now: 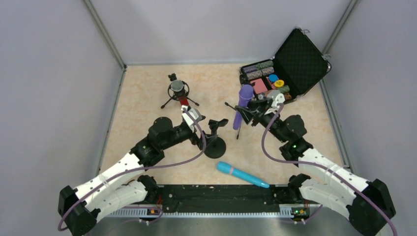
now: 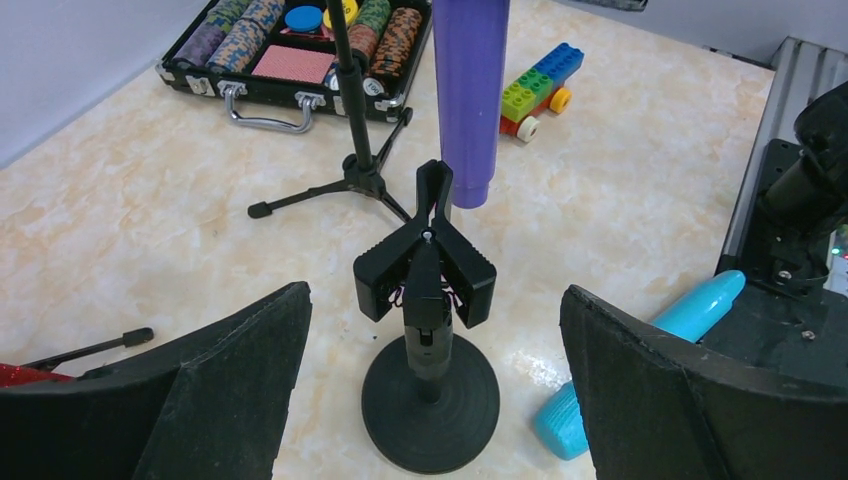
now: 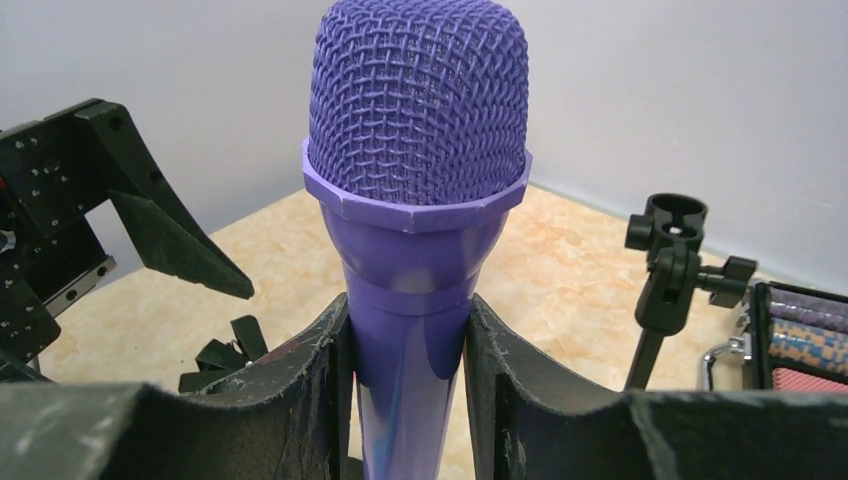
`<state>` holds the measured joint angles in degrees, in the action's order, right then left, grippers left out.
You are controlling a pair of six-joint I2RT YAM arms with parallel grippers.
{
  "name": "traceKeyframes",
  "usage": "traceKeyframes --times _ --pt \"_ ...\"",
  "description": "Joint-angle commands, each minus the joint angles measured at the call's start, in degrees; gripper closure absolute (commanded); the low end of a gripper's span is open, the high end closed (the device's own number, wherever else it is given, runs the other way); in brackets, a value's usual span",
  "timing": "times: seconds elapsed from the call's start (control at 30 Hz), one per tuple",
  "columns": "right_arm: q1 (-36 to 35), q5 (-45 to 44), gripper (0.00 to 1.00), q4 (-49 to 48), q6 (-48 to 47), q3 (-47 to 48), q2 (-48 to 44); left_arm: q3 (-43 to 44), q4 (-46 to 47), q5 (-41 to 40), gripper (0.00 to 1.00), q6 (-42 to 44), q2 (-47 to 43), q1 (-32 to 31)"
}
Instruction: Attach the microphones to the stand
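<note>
The round-base stand's clip (image 1: 218, 123) (image 3: 226, 355) is to the left of my right gripper in the top view, so I should move the gripper sideways to it next and let go of the purple microphone there.
My right gripper (image 1: 254, 109) is shut on the purple microphone (image 1: 242, 104), held upright, mesh head up, above the table; it fills the right wrist view (image 3: 415, 150) between the fingers (image 3: 300, 390). Its lower end hangs in the left wrist view (image 2: 470, 90), just behind the clip of the round-base stand (image 2: 430, 300). My left gripper (image 2: 435, 295) is open and empty, jaws wide on either side of that stand (image 1: 215, 143). The light blue microphone (image 1: 242, 174) lies on the table in front, also in the left wrist view (image 2: 640, 360). The red microphone with a silver head (image 1: 179, 89) sits on a small tripod stand.
A second tripod stand (image 2: 358, 165) rises behind the round-base stand; its empty holder shows in the right wrist view (image 3: 670, 235). An open case of poker chips (image 1: 282, 71) stands at the back right. A multicoloured block train (image 2: 535, 85) lies beside it.
</note>
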<state>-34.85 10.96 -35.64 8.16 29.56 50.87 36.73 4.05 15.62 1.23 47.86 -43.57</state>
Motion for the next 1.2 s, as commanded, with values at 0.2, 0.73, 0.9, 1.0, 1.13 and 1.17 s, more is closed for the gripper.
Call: traceKeyframes --times 0.2,0.73,0.9,1.0,1.13,1.17 --pt "1.35 5.04 1.00 -16.21 2.04 -0.31 6.93 -0.42 10.95 1.43 0.01 4.82 3.75 0.68" --pt "1.36 7.32 1.00 -17.19 2.67 1.37 9.82 1.65 12.81 4.23 0.01 9.98 9.77 1.03" --pt "1.36 8.90 1.00 -18.94 3.80 1.64 11.10 2.33 11.46 4.67 0.63 11.90 11.49 1.03" --pt "1.36 10.39 1.00 -20.77 4.56 1.72 11.92 3.78 8.29 4.78 1.00 11.61 12.69 1.02" --pt "1.36 11.22 1.00 -22.73 5.72 1.58 12.63 3.75 8.16 5.06 1.00 10.14 13.22 1.03" --pt "1.36 11.27 1.00 -23.33 5.96 1.41 12.73 3.51 8.70 4.71 1.00 9.72 13.15 1.03"
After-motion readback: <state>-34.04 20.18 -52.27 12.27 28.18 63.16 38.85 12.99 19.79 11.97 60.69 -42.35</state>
